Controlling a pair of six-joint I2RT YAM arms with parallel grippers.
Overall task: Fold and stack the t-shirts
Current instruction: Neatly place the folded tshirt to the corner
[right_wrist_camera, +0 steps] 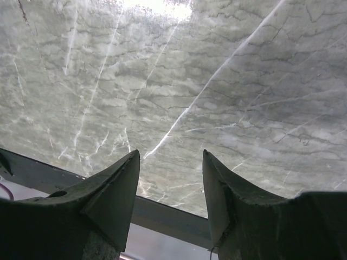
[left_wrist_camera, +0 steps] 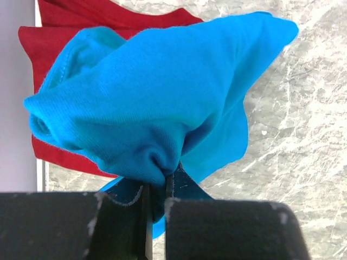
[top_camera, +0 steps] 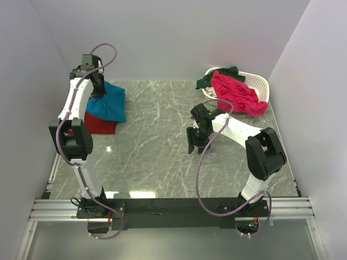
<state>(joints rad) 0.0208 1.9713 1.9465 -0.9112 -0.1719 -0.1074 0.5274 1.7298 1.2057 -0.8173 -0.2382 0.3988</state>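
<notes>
The dark red t-shirt (top_camera: pixel 101 125) (left_wrist_camera: pixel 51 49) is below my left gripper and back from it, and the teal t-shirt hangs over it. I need to lower my gripper back, to the left in the top view, and release.
A teal-blue t-shirt (top_camera: pixel 111 104) hangs bunched from my left gripper (top_camera: pixel 98 93), raised at the table's far left. The left wrist view shows the jaws shut on a fold of this teal-blue t-shirt (left_wrist_camera: pixel 157 92) at the left gripper (left_wrist_camera: pixel 157 187). Under it a dark red t-shirt (top_camera: pixel 101 125) lies folded flat on the table; the dark red t-shirt (left_wrist_camera: pixel 51 49) shows behind the teal cloth. My right gripper (top_camera: pixel 194 142) hovers mid-table, open and empty. In the right wrist view the right gripper (right_wrist_camera: pixel 171 154) has only bare marble between its fingers.
A white slatted basket (top_camera: pixel 261 83) stands at the far right corner with a bright pink t-shirt (top_camera: pixel 238 93) and a dark green t-shirt (top_camera: pixel 216 79) draped over it. The table's near metal rail (right_wrist_camera: pixel 162 216) shows at the bottom edge of the right wrist view. Walls close in on left and right.
</notes>
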